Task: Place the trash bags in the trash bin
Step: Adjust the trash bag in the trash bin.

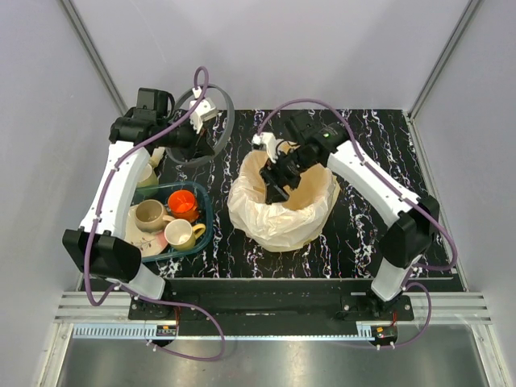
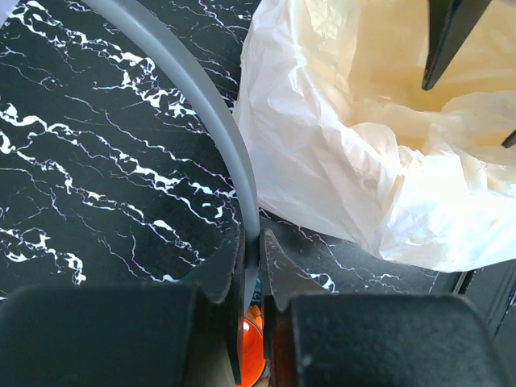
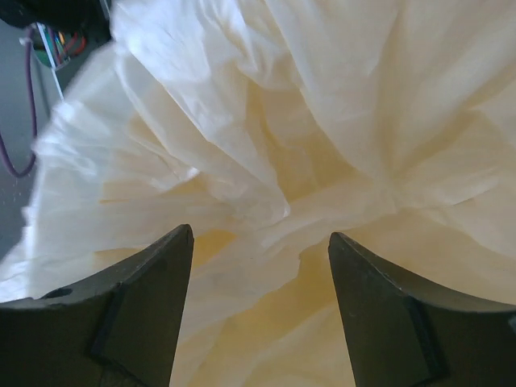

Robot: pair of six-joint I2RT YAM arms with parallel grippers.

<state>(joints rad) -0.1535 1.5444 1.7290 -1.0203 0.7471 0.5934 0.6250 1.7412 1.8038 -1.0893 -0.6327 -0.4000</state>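
The grey ring (image 1: 229,111) goes in my left gripper to the right in the top view over the bag's ringless opening (image 1: 310,190) next, and is released there.
The trash bag (image 1: 278,218) is a crinkly pale yellowish film spread open and draped over a round shape at the mat's middle. The trash bin's own wall is hidden under it. My right gripper (image 1: 278,189) is open and reaches down into the bag's mouth; in the right wrist view its jaws (image 3: 260,238) stand wide apart over the film (image 3: 266,121), holding nothing. My left gripper (image 1: 207,145) is shut on a grey ring (image 1: 229,111) at the back left of the bag. In the left wrist view the ring (image 2: 201,89) runs out from between the jaws (image 2: 252,242), with the bag (image 2: 322,161) to its right.
A teal dish tray (image 1: 206,228) at the front left holds an orange cup (image 1: 184,203), a beige cup (image 1: 149,215) and a cream cup (image 1: 181,234). A cream vessel (image 1: 145,173) stands behind it. Walls close in the black marbled mat (image 1: 363,218).
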